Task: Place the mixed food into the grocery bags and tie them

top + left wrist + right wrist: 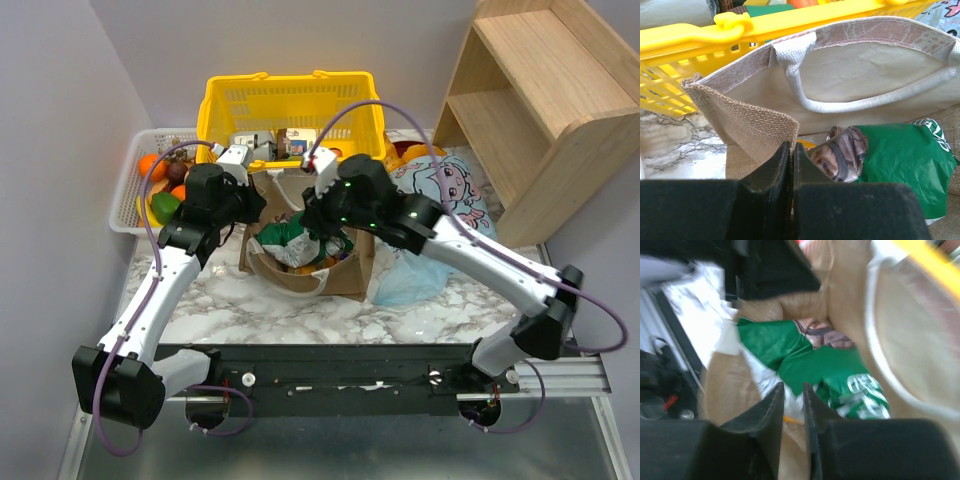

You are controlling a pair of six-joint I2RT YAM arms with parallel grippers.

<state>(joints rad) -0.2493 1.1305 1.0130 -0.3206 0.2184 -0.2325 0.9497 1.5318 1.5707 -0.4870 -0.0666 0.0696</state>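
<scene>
The bag's rim needs to be pulled toward the left in the top view with my left gripper next and then let go, because the tabletop on that side is bare between the white fruit basket and the table's near edge.
The tan bag [345,275] with white loop handles stands open mid-table, with green snack packets [290,238] inside. My left gripper [252,208] is shut on the bag's left burlap rim [760,117]. The left wrist view also shows a white handle [840,104] and a green packet [900,160] in the bag. My right gripper [322,228] hovers over the bag's mouth. Its jaws [794,387] stand a narrow gap apart with nothing between them, above a green packet [805,365]. The light-blue cartoon bag [445,190] lies to the right. Oranges and other fruit [160,185] sit at the left.
The yellow mesh basket [290,105] stands right behind the tan bag and holds cartons. A white tray [128,200] holds the fruit at the far left. A wooden shelf [540,110] stands at the back right. The right wrist view is blurred.
</scene>
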